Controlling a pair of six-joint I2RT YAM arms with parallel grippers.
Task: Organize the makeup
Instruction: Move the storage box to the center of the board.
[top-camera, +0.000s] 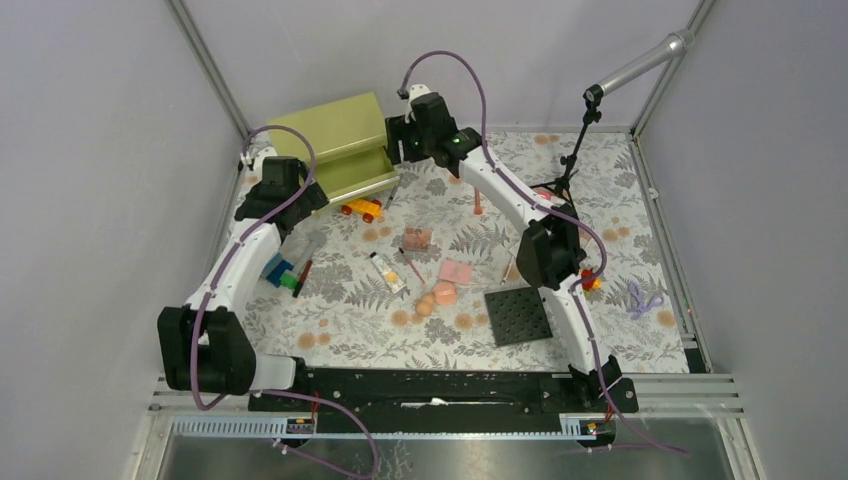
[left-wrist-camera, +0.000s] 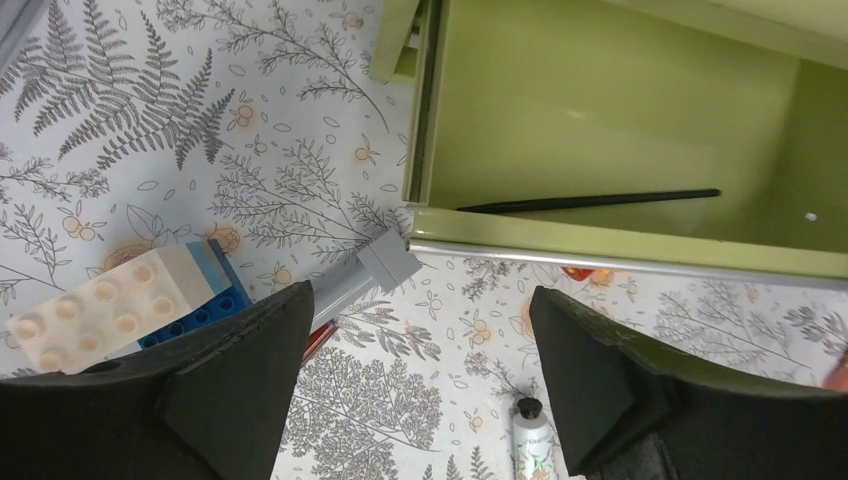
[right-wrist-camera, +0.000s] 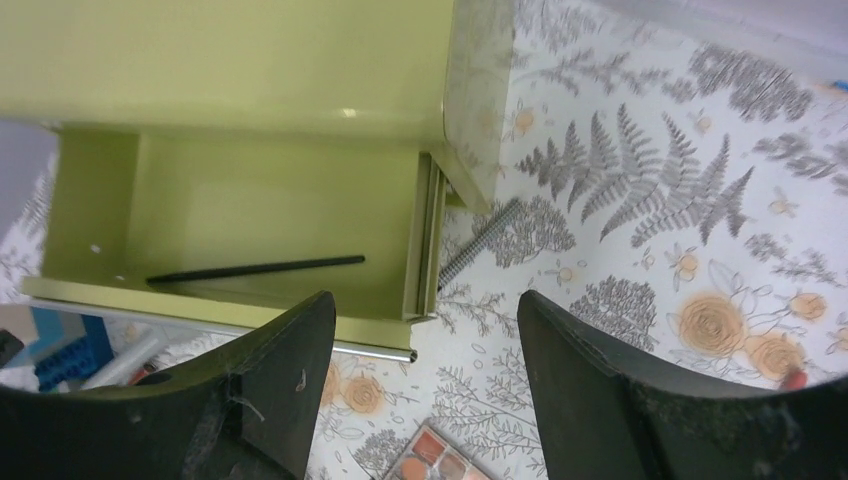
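My right gripper should move down over the green drawer's thin side (top-camera: 391, 167) (right-wrist-camera: 426, 240) and close, because that side of the drawer is below it, lined up between its open fingers.
A thin black pencil (left-wrist-camera: 590, 201) lies alone inside the open green drawer (left-wrist-camera: 600, 243), and it shows again in the right wrist view (right-wrist-camera: 255, 268). My left gripper (left-wrist-camera: 420, 295) hangs open over the cloth just in front of the drawer, nothing between its fingers. The cream tube with black cap (left-wrist-camera: 531, 440) lies below it. My right gripper (right-wrist-camera: 425, 300) is open too, above the drawer's right corner, with an eyeshadow palette (right-wrist-camera: 440, 455) beneath. On the table lie the pink compact (top-camera: 455, 271), peach sponges (top-camera: 438, 296), the tube (top-camera: 388, 272) and a red pencil (top-camera: 477, 203).
The green drawer box (top-camera: 335, 135) stands at the back left. An orange toy car (top-camera: 362, 209) sits before it. Toy blocks (left-wrist-camera: 110, 300) and a grey bar (left-wrist-camera: 360, 275) lie left. A dark studded plate (top-camera: 518, 315) lies front right. A black stand (top-camera: 570, 165) rises at the back right.
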